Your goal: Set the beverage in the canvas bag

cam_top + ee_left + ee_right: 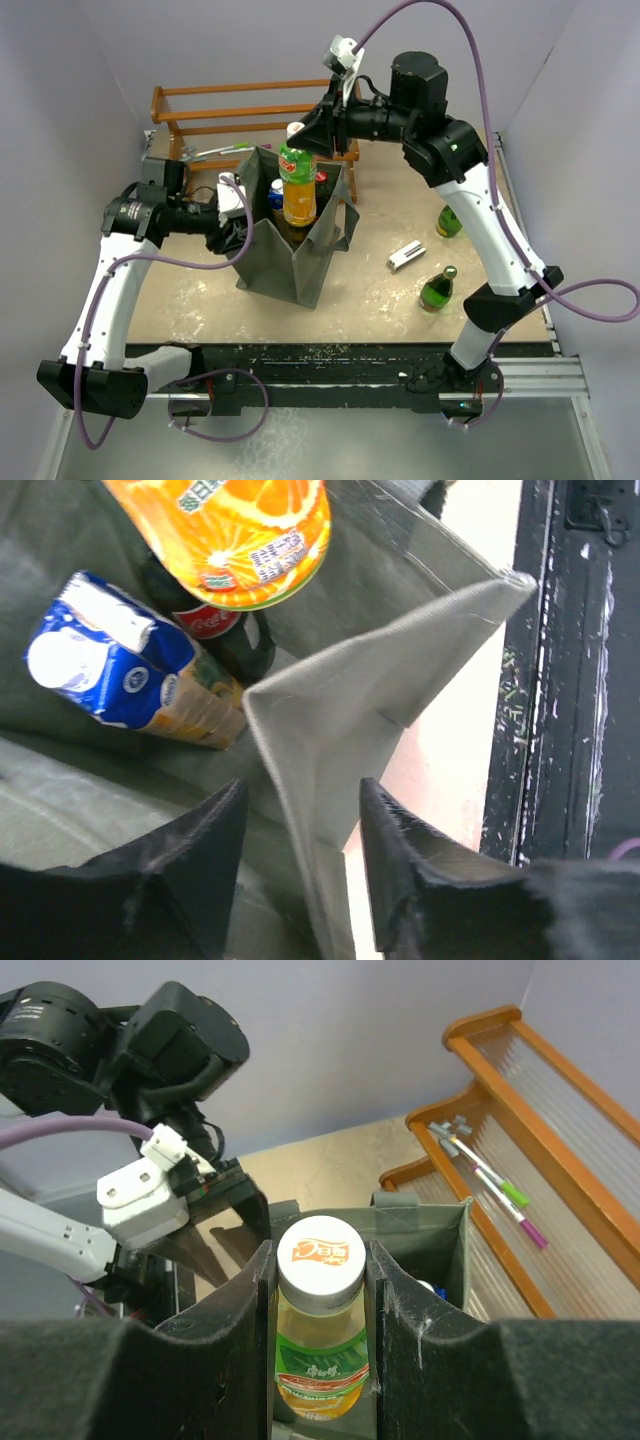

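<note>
The right gripper lowers the bottle down and to its left in the top view next, onto the bag's clear spot (286, 237) beside the blue carton, and releases.
The beverage (298, 190) is an orange drink bottle with a green label and a white cap (320, 1253). It hangs upright in the mouth of the grey-green canvas bag (275, 265), and my right gripper (320, 1270) is shut on its neck just under the cap. Its orange base (235, 530) shows above the bag's inside. My left gripper (300, 850) stands open at the bag's left rim. One finger is inside and the other outside a fold of the bag wall (330, 740), with a gap on both sides.
A blue carton (110, 670) and a dark cola bottle (215, 630) lie inside the bag. Two green bottles (437, 290) (449, 222) and a small white object (405, 255) are on the table to the right. A wooden rack (250, 110) with pens stands behind.
</note>
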`<state>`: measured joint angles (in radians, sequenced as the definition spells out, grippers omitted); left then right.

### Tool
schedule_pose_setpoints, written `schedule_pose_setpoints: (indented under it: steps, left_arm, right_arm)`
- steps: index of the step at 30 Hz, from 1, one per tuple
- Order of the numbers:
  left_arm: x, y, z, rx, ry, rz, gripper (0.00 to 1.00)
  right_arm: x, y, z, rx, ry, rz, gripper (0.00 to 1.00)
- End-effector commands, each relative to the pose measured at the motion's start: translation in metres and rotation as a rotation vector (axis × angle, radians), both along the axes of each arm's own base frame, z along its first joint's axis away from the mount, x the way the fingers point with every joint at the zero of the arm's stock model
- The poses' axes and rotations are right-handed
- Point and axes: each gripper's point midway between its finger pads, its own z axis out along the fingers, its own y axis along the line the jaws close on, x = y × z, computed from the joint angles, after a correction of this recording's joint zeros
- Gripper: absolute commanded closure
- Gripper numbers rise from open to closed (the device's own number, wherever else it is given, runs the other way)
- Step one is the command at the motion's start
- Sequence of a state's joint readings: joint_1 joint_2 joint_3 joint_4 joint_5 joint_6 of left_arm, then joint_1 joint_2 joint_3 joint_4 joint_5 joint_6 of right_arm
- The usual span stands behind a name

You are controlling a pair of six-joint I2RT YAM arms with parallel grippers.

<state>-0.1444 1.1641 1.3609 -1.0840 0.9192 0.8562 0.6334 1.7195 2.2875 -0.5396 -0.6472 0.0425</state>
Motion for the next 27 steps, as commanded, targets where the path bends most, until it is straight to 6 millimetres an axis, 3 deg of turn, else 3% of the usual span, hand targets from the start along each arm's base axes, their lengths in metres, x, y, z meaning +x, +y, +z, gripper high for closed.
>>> schedule_pose_setpoints:
  steps: [1,4,7,13,17,27]
  left_arm:
    - [-0.026,-0.009,-0.006,-0.041,-0.007,-0.146,0.58]
    - [-0.040,-0.010,-0.010,-0.045,0.015,-0.201,0.83]
    - [-0.042,-0.008,-0.016,-0.019,0.006,-0.222,0.92]
    - [-0.046,-0.007,-0.020,0.003,-0.049,-0.313,0.95]
    - [-0.056,-0.009,-0.019,-0.007,-0.069,-0.384,0.96]
    - [-0.056,-0.012,-0.010,-0.028,-0.133,-0.411,0.90]
  right_arm:
    - [-0.021,0.009,0.029,0.078,-0.078,0.084,1.00]
    - [-0.026,0.018,0.020,0.071,-0.058,0.133,1.00]
    - [-0.032,0.029,0.013,0.065,-0.039,0.193,1.00]
    - [-0.033,0.057,-0.012,0.025,-0.020,0.229,1.00]
    - [-0.024,0.066,-0.026,0.008,-0.013,0.224,1.00]
    - [-0.010,0.082,-0.089,-0.044,-0.103,0.196,1.00]
